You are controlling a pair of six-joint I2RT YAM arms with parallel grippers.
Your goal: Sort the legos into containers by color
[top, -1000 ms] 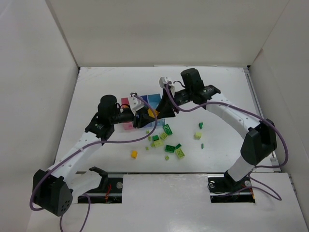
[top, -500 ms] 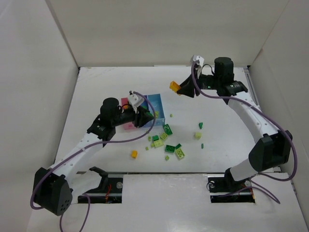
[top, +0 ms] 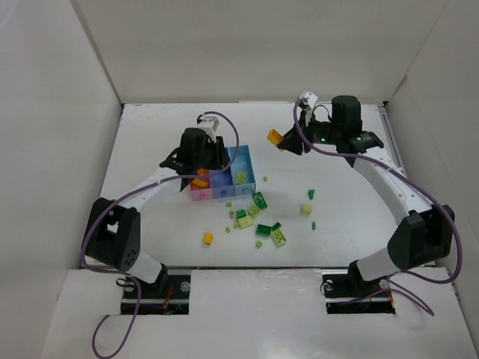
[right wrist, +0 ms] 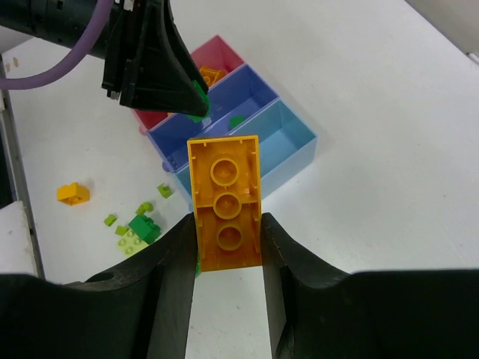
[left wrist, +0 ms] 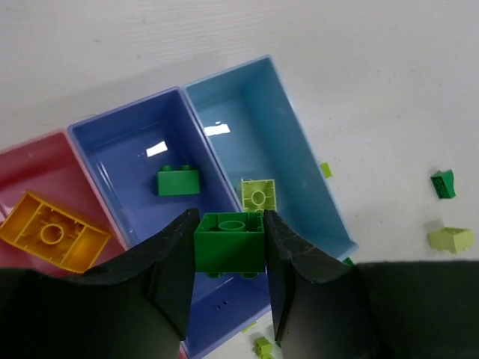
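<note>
My right gripper should next move across over the pink bin (top: 200,182) (right wrist: 215,58) and let go of the lego, as that bin holds orange and is to its left in the top view.
My left gripper (left wrist: 228,243) is shut on a dark green lego (left wrist: 229,241) and holds it above the periwinkle bin (left wrist: 123,149); it also shows in the top view (top: 215,163). The three joined containers are pink (top: 196,194), periwinkle (top: 223,191) and light blue (top: 247,161). The pink bin (left wrist: 34,161) holds two orange legos (left wrist: 52,232), the periwinkle bin a dark green one (left wrist: 178,181), and the light blue bin (left wrist: 247,97) a lime one (left wrist: 258,196). My right gripper (right wrist: 224,239) is shut on a long orange lego (right wrist: 224,202), raised right of the bins (top: 275,136).
Several loose legos lie on the white table in front of the bins: an orange one (top: 208,238), dark green ones (top: 260,200) and lime ones (top: 278,237), plus three further right (top: 307,210). White walls enclose the table on three sides.
My right gripper moved the orange lego away from the bins, to the right and back. My left gripper swung further over the bins with the dark green lego.
</note>
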